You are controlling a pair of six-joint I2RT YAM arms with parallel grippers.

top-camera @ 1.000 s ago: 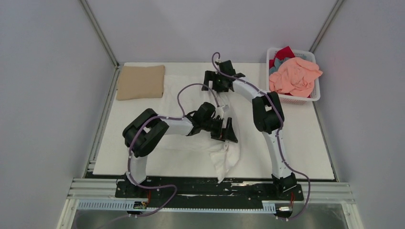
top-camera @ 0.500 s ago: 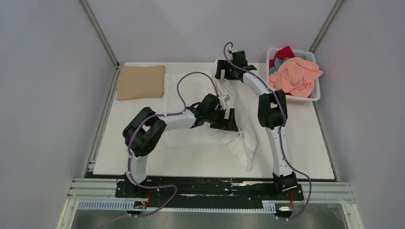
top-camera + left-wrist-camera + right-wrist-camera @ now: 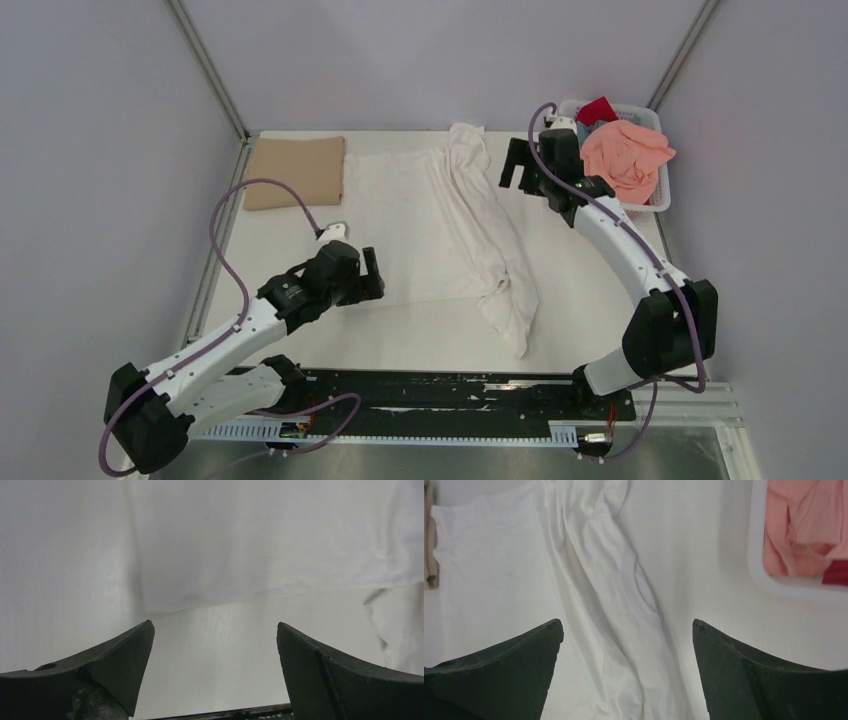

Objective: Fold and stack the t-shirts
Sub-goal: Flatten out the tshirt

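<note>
I will lower my left gripper's fingers around the white shirt's flat near corner (image 3: 151,609) next, because that corner is below the gripper and to its left in the wrist view.
The white t-shirt (image 3: 400,215) lies spread on the table, its right side bunched into a long ridge (image 3: 495,250) running from the far edge toward the near right. It also shows in the left wrist view (image 3: 240,540) and the right wrist view (image 3: 594,580). A folded tan t-shirt (image 3: 295,172) lies at the far left. My left gripper (image 3: 372,275) is open and empty, just off the white shirt's near left corner. My right gripper (image 3: 513,165) is open and empty, above the table between the ridge and the basket.
A white lattice basket (image 3: 658,195) at the far right holds a salmon pink shirt (image 3: 625,155), a red one (image 3: 598,108) and a bit of grey-blue cloth. Its rim (image 3: 758,575) shows in the right wrist view. Grey walls enclose the table on three sides.
Both grippers have come off the white shirt. The left arm has drawn back to the near left, the right arm has swung right toward the basket. The bunched ridge is still there.
</note>
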